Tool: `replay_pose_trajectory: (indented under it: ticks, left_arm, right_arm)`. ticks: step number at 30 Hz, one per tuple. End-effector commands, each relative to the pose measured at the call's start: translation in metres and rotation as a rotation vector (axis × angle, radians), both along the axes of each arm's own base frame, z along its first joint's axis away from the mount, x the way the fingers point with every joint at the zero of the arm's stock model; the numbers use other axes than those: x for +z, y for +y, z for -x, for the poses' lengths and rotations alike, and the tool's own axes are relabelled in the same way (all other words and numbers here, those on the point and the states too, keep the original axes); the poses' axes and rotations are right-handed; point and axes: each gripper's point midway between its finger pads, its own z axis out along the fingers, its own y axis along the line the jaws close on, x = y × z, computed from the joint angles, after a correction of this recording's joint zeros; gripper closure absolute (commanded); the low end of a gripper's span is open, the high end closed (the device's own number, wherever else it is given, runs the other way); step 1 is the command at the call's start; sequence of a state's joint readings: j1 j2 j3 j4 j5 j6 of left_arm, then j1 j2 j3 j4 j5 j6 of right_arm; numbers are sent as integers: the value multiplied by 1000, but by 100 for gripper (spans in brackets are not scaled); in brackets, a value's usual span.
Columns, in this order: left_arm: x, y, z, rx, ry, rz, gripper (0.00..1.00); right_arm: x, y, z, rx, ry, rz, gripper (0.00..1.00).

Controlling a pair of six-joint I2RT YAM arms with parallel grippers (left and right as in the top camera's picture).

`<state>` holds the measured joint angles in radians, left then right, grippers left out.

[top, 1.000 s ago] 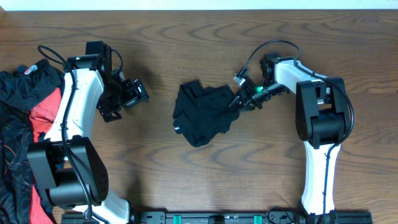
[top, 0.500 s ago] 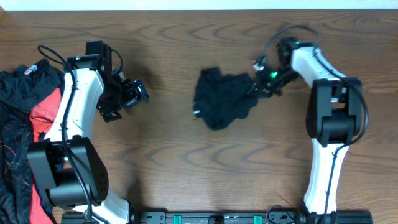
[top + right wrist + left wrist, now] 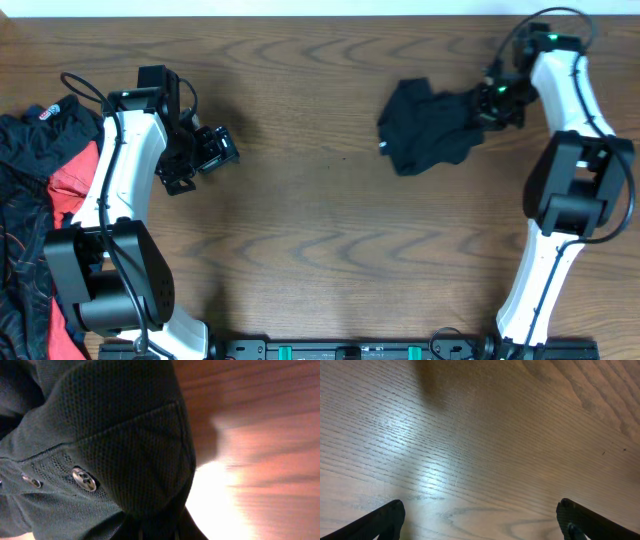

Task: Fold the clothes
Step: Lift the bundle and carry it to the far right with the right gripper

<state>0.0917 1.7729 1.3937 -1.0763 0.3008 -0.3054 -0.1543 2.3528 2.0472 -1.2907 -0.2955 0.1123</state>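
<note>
The black shirt (image 3: 428, 138) will be carried to the right in the overhead view by my right gripper next and let go there, since open bare wood lies that way.
A crumpled black shirt (image 3: 428, 138) lies right of the middle of the wooden table, toward the back. My right gripper (image 3: 490, 103) is shut on its right edge. In the right wrist view the shirt (image 3: 100, 445) fills the left, a dark mesh fabric with small metal buttons, and the jaws (image 3: 157, 532) are buried in it at the bottom edge. My left gripper (image 3: 213, 150) is open and empty above bare wood at the left; its two fingertips show far apart in the left wrist view (image 3: 480, 520). A pile of black-patterned and red clothes (image 3: 35, 200) lies at the left edge.
The wooden table (image 3: 320, 260) spans the whole view. The left arm's column (image 3: 120, 180) stands next to the clothes pile. The right arm's column (image 3: 575, 190) stands at the right edge. A dark rail (image 3: 350, 350) runs along the front edge.
My right gripper has dragged the black shirt from the table's middle a little way toward the back right. The left arm has not moved.
</note>
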Motion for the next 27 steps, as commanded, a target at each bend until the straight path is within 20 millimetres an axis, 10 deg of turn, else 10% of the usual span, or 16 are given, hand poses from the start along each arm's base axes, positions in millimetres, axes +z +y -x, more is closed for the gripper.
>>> replay_pose_trajectory:
  ticks: [1, 18, 27]
  left_arm:
    - [1, 1, -2, -17, -7, 0, 2]
    - [1, 1, -1, -18, -6, 0, 2]
    - [1, 1, -2, -18, -7, 0, 2]
  right_arm:
    - [31, -40, -9, -95, -69, 82, 99]
    - [35, -229, 50, -506, 13, 376, 99]
    - [34, -278, 85, -673, 19, 308, 99]
